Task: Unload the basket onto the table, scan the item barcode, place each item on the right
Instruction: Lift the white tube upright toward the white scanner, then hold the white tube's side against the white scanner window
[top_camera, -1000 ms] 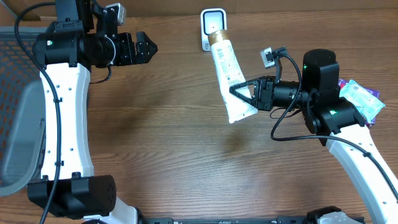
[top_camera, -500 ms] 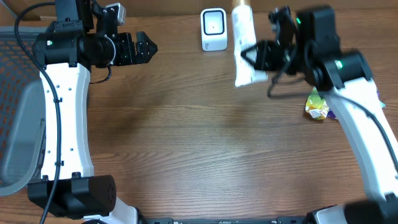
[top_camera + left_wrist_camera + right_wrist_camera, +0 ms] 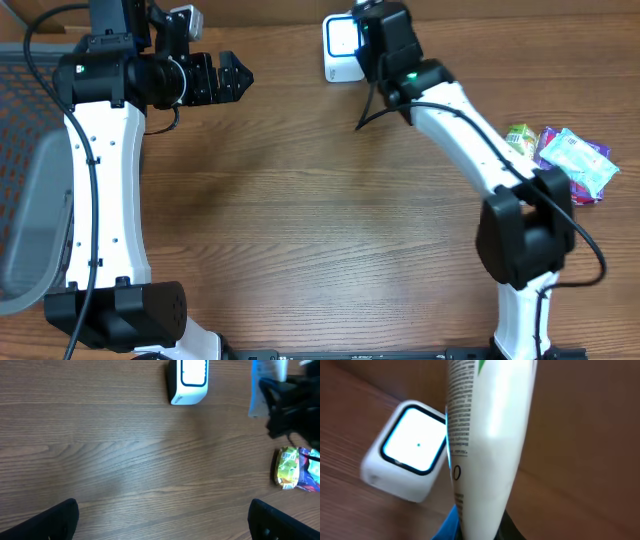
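My right gripper brings the tube (image 3: pixel 490 435) next to the bare tabletop beside the green packet, below my gripper and to its right in the overhead view. It then lowers and releases the tube there.
The item, a white tube (image 3: pixel 490 435) with small black print down its side, stands upright in the right wrist view. My right gripper (image 3: pixel 482 532) is shut on its lower end. Just left of the tube is the white barcode scanner (image 3: pixel 407 457), its window lit. From overhead, the right gripper (image 3: pixel 380 35) hangs beside the scanner (image 3: pixel 340 45) at the table's back edge, and the arm hides the tube. The left wrist view catches the scanner (image 3: pixel 189 380) and the tube's blue-edged end (image 3: pixel 256 395). My left gripper (image 3: pixel 235 78) stays open at the back left, holding nothing.
Several snack packets (image 3: pixel 570 160) lie at the right side of the table, a green one (image 3: pixel 520 138) nearest the arm. A grey plastic basket (image 3: pixel 30 200) stands at the table's left edge. A brown wall runs behind the scanner.
My right arm has swung the tube from the middle right of the table up to the back, beside the scanner. The left arm has not moved.
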Tool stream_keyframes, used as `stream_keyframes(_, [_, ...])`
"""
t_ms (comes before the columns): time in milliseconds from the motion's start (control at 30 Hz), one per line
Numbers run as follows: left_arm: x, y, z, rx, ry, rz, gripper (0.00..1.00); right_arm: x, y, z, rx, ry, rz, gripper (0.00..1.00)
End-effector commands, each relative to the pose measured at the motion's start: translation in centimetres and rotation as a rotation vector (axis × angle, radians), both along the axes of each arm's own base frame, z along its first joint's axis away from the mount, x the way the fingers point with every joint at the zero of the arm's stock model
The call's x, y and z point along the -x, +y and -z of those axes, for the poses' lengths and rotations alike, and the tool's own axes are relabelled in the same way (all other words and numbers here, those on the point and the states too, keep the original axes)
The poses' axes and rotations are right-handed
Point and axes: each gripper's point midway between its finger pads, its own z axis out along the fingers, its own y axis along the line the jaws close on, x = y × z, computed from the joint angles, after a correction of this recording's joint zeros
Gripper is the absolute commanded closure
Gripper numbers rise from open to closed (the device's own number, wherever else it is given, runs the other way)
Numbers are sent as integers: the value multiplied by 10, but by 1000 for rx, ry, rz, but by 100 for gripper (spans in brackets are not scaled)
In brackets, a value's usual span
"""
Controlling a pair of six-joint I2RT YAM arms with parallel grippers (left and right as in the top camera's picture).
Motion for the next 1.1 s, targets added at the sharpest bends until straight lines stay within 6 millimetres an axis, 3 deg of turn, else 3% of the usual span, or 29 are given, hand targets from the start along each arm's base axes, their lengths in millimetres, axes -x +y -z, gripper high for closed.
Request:
stream_keyframes(0, [0,-5,1,3,3,9,0,-21,-13,-22,294,-124,-5,96])
stream_keyframes(200, [0,-5,1,3,3,9,0,-38,-7,1,381,-154,-33,96])
stream_keyframes(467, [0,-5,1,3,3,9,0,-45,-6,36,504,-120,-65,96])
stream_keyframes(867, [0,-5,1,3,3,9,0,-45,-12,34,534,-120,-38,96])
stream_keyframes(1067, [0,-5,1,3,3,9,0,-42,-5,32,538,-130,-32,96])
